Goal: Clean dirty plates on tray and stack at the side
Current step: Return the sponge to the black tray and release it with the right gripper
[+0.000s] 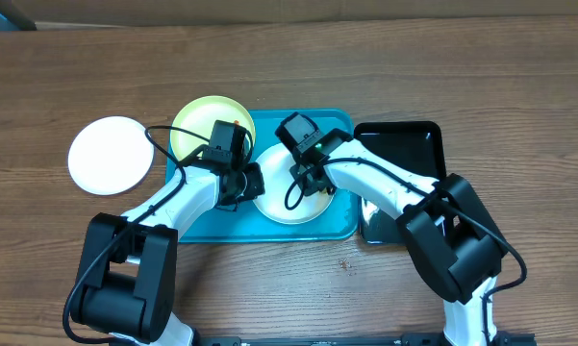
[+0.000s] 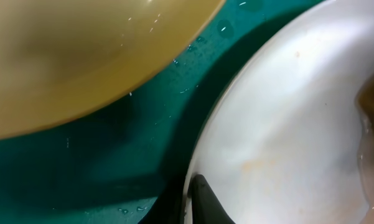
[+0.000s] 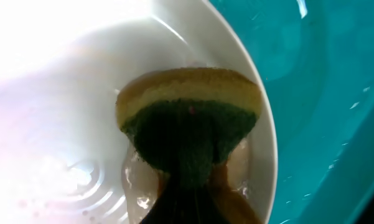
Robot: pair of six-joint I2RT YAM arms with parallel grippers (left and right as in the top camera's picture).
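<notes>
Next, my right gripper carries the sponge up, past the turquoise tray's edge and down into the black tray [image 1: 402, 155], whose far part is empty.
On the turquoise tray [image 1: 221, 226] lies a white plate [image 1: 279, 207]. My left gripper [image 1: 245, 183] is shut on that plate's left rim; the left wrist view shows one dark finger [image 2: 202, 199] lying inside the rim. A faint orange smear [image 2: 255, 165] marks the plate [image 2: 286, 124]. My right gripper [image 1: 313, 178] is shut on a yellow and green sponge [image 3: 190, 118], which presses on the wet plate [image 3: 62, 124] near its right rim. A pale yellow-green plate [image 1: 197, 120] sits over the tray's far left corner. Another white plate [image 1: 109, 154] rests on the table to the left.
A black tray [image 1: 404, 144] stands just right of the turquoise tray, partly under my right arm. Water droplets dot the tray floor [image 2: 112, 149]. The brown wooden table [image 1: 462, 67] stretches around both trays.
</notes>
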